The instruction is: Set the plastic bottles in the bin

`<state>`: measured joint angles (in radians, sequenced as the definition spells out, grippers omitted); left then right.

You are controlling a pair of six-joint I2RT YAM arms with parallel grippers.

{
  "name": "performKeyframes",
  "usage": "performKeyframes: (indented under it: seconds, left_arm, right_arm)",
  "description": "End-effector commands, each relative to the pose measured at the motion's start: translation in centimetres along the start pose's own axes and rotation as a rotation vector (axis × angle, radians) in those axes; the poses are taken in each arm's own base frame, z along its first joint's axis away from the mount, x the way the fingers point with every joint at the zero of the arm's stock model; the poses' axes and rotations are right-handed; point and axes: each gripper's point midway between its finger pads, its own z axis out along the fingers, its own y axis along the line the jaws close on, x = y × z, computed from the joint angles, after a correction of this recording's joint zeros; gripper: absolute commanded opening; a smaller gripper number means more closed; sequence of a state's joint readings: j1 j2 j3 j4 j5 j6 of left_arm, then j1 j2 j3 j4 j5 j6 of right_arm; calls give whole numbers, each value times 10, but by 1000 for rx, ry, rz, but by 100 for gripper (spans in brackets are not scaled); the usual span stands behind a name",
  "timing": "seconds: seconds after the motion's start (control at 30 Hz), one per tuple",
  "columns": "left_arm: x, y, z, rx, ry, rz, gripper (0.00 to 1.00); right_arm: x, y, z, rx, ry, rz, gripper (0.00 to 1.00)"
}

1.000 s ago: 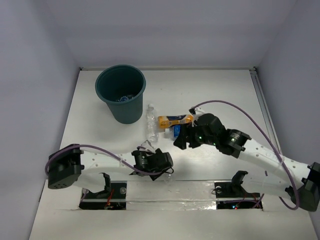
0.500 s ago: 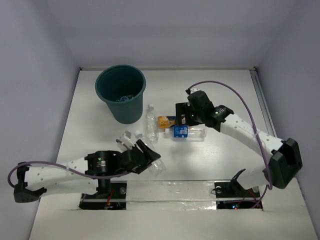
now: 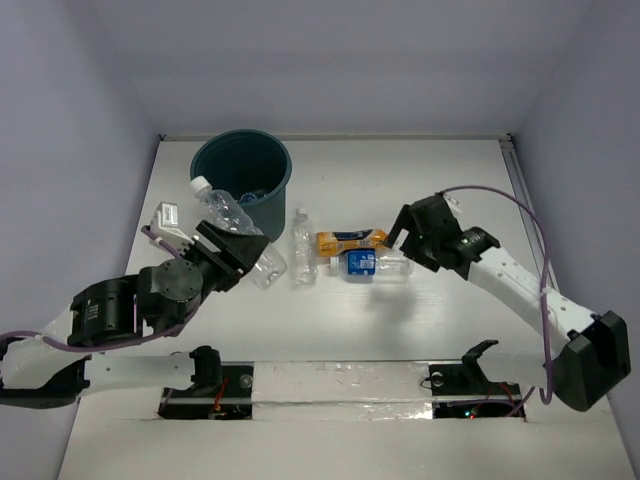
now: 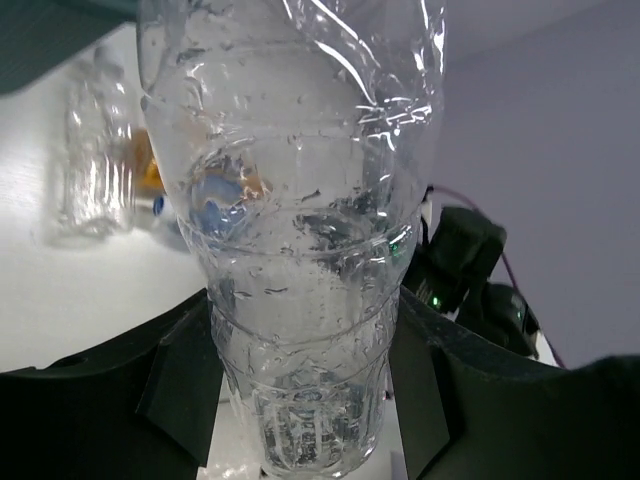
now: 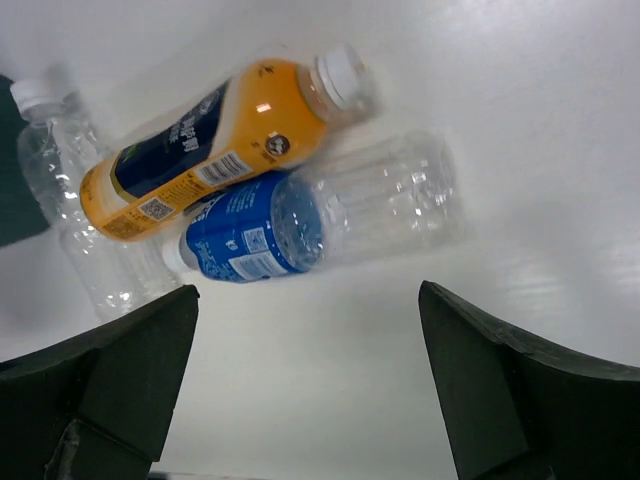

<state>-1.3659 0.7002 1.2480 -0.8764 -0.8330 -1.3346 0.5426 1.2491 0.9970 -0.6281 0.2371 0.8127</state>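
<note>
My fingers are short of the bin's rim, so my left gripper moves outward over the dark teal bin's opening [image 3: 243, 165] next, then down to release the crinkly bottle.
My left gripper [image 3: 240, 250] is shut on a clear crinkly bottle [image 3: 232, 222] with a white cap and holds it in the air beside the dark teal bin [image 3: 243, 182]; the bottle fills the left wrist view [image 4: 300, 250]. The bin holds at least one bottle. On the table lie a clear bottle [image 3: 302, 246], an orange bottle [image 3: 350, 240] and a blue-labelled clear bottle [image 3: 375, 264]. In the right wrist view the orange bottle [image 5: 225, 140], the blue-labelled one [image 5: 310, 220] and the clear one [image 5: 60, 190] all show. My right gripper [image 3: 408, 232] is open and empty, hovering right of them.
White side walls close in the table on the left, back and right. The table's front edge has a strip with two dark mounts [image 3: 470, 365]. A purple cable [image 3: 500, 200] loops over the right arm.
My left gripper has lifted the clear bottle from the near middle of the table up and left to the bin's side. My right gripper has drawn back to the right, away from the orange bottle.
</note>
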Motion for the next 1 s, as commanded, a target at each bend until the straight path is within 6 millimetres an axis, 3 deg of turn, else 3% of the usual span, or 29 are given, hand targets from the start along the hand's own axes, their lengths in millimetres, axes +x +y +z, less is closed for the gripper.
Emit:
performKeyframes:
  seconds: [0.0,0.03,0.2,0.3,0.37,0.4,0.47,0.5,0.6,0.63,0.7,0.8,0.97]
  left_arm:
    - [-30,-10,5,-13,-153,180,44]
    - [-30,-14,7,-10,-161,211,44]
    - [-56,-48,12,39,-264,367,44]
    - [-62,-64,35,49,-294,474,45]
    - [-53,-71,59,81,-233,533,45]
    - [-73,-66,70,49,-275,527,45]
    - [-82,-68,82,55,-276,566,45]
    - [-101,-68,86,31,-323,561,45]
    - [-124,-73,96,16,-345,610,46]
    - [-139,-61,111,-42,-350,615,46]
    - [-148,-64,119,-20,-328,617,46]
    - [-170,-46,136,-70,-323,610,46]
    - [-182,-11,165,-137,-271,587,46]
  right_arm:
    - [5,-6,1,21,-38,414,97]
    - [11,-16,2,42,-37,473,98]
    - [22,-16,9,5,-10,780,97]
    - [28,-10,18,14,30,867,97]
    - [30,-7,26,29,49,911,98]
    - [29,-4,28,24,50,935,98]
    - [27,1,32,16,59,994,98]
    - [27,2,36,23,58,1020,98]
    - [27,-4,42,59,50,1053,98]
    - [32,-8,47,92,55,1063,98]
    - [37,-10,51,115,70,1061,98]
    - [42,-18,58,157,71,1062,97]
    - [47,-32,67,226,57,1006,94]
